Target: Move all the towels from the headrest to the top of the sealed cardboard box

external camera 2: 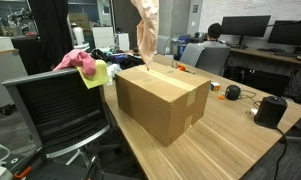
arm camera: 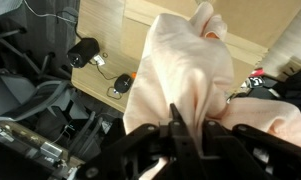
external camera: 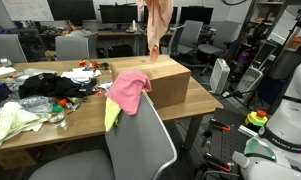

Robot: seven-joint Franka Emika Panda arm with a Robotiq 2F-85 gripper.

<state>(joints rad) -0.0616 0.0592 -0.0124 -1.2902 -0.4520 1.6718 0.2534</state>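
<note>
The towel's lower end still hangs above the cardboard, so next I need to ease my gripper down over the middle of the box top point(external camera 2: 164, 82) and let go of the pale peach towel point(external camera 2: 146, 30).
My gripper point(arm camera: 187, 118) is shut on a pale peach towel point(arm camera: 185, 70), which hangs down from it above the sealed cardboard box point(external camera: 158, 80). In both exterior views the peach towel point(external camera: 156, 25) point(external camera 2: 146, 30) dangles with its lower end just above the box top point(external camera 2: 162, 85). The gripper itself is out of frame at the top of both exterior views. A pink towel point(external camera: 128, 90) and a yellow-green towel point(external camera: 112, 114) are draped over the grey chair headrest point(external camera: 138, 125); they also show in an exterior view point(external camera 2: 78, 63).
The wooden table point(external camera: 80, 115) holds a clutter of clothes and small items point(external camera: 45, 90). Beside the box lie a small black speaker point(external camera 2: 232, 92) and a black device point(external camera 2: 269, 110). Office chairs and desks with monitors stand behind.
</note>
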